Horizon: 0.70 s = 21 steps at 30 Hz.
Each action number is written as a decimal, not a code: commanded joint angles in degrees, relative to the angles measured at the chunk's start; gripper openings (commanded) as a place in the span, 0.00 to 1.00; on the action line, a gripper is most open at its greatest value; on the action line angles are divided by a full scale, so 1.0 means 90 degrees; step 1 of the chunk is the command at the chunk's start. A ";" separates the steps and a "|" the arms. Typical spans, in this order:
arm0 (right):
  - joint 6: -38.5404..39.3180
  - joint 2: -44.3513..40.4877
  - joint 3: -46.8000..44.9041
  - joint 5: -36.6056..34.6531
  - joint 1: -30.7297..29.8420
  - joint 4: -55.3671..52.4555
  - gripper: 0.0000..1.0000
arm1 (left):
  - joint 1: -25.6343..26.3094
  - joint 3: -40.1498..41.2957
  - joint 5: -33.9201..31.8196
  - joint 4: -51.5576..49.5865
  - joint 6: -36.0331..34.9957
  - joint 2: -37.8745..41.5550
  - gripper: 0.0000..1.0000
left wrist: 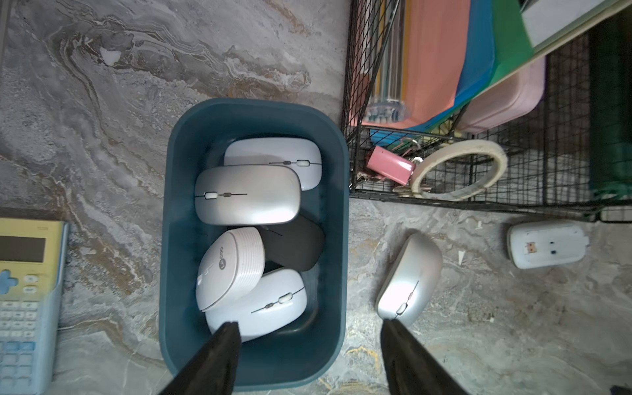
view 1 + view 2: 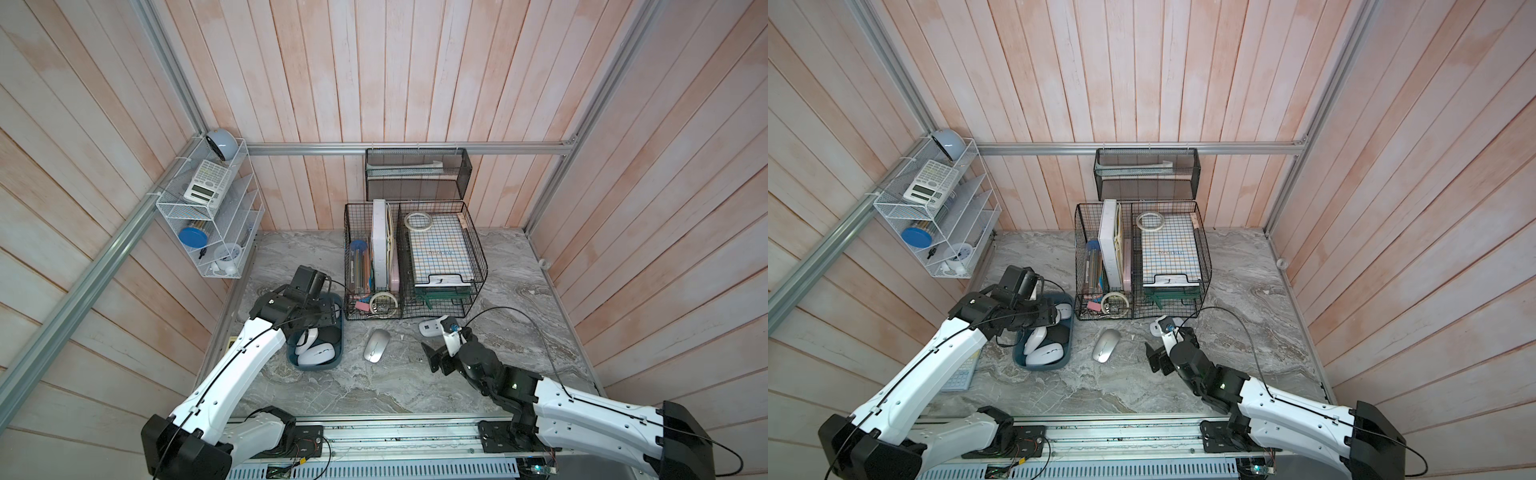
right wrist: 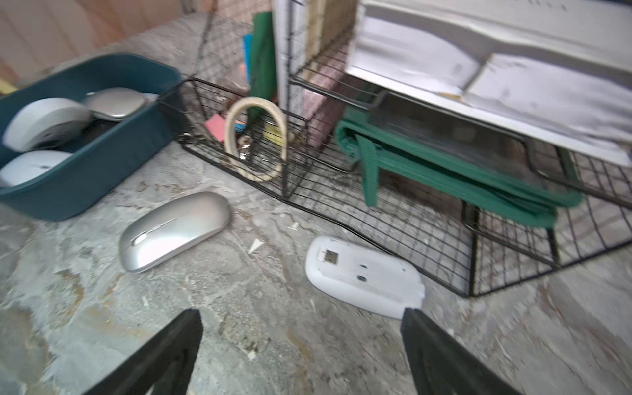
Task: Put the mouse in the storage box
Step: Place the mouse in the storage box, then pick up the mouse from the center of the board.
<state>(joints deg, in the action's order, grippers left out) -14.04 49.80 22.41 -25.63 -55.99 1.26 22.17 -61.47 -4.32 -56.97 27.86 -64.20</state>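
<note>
I will next move my right gripper outward over the white mouse (image 2: 428, 328) (image 3: 362, 275), tilt it down and lower it around the mouse's long sides, because the mouse is still beyond my open fingers.
The teal storage box (image 2: 313, 367) (image 2: 1038, 366) (image 1: 171, 239) (image 3: 85, 178) stands left of the wire baskets and holds several mice, white, silver and black. A silver mouse (image 2: 376, 345) (image 2: 1106, 344) (image 1: 408, 278) (image 3: 174, 231) lies on the marble just right of the box. Further right, a white mouse (image 2: 428, 328) (image 1: 547, 244) (image 3: 362, 275) lies upside down. My left gripper (image 2: 326, 316) (image 1: 309, 325) hovers over the box, open and empty. The right gripper (image 2: 438, 343) (image 3: 301, 314) is open low over the table, one fingertip close to the white mouse.
Black wire baskets (image 2: 415, 257) with folders, paper and tape rolls stand behind the mice. A black mesh basket (image 2: 415, 174) hangs on the back wall and a white wire rack (image 2: 208, 212) on the left wall. A yellow-blue calculator (image 1: 27, 301) lies left of the box.
</note>
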 commanded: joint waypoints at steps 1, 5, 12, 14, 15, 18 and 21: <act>-0.1060 0.0218 0.0400 0.0292 0.0876 -0.1063 0.98 | -0.0051 0.0554 0.0762 0.0656 0.0174 0.0563 0.71; -0.1501 0.0544 0.0491 0.0758 0.1522 -0.1325 0.98 | -0.0053 0.1063 0.1274 0.0956 0.0215 0.1037 0.70; -0.1599 0.1363 0.0699 0.1390 0.2015 -0.1143 0.98 | -0.0052 0.1087 0.1348 0.1027 0.0164 0.1058 0.71; -0.1607 0.1602 0.0826 0.1648 0.2255 -0.1077 0.97 | -0.0042 0.1107 0.1367 0.1027 0.0157 0.0974 0.71; -0.1587 0.1714 0.0858 0.1787 0.2359 -0.0950 0.97 | -0.0047 0.1105 0.1372 0.1027 0.0162 0.0955 0.71; -0.1580 0.2123 0.0854 0.2197 0.2617 -0.0450 0.98 | -0.0049 0.1121 0.1364 0.1035 0.0149 0.1010 0.71; -0.1518 0.2633 0.1019 0.2452 0.2722 -0.0276 0.98 | -0.0048 0.1155 0.1371 0.1052 0.0158 0.1068 0.70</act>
<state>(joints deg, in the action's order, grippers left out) -27.44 70.76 29.61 -7.92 -32.16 -4.08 21.87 -51.92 7.29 -48.56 29.19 -55.37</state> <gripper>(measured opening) 0.975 0.705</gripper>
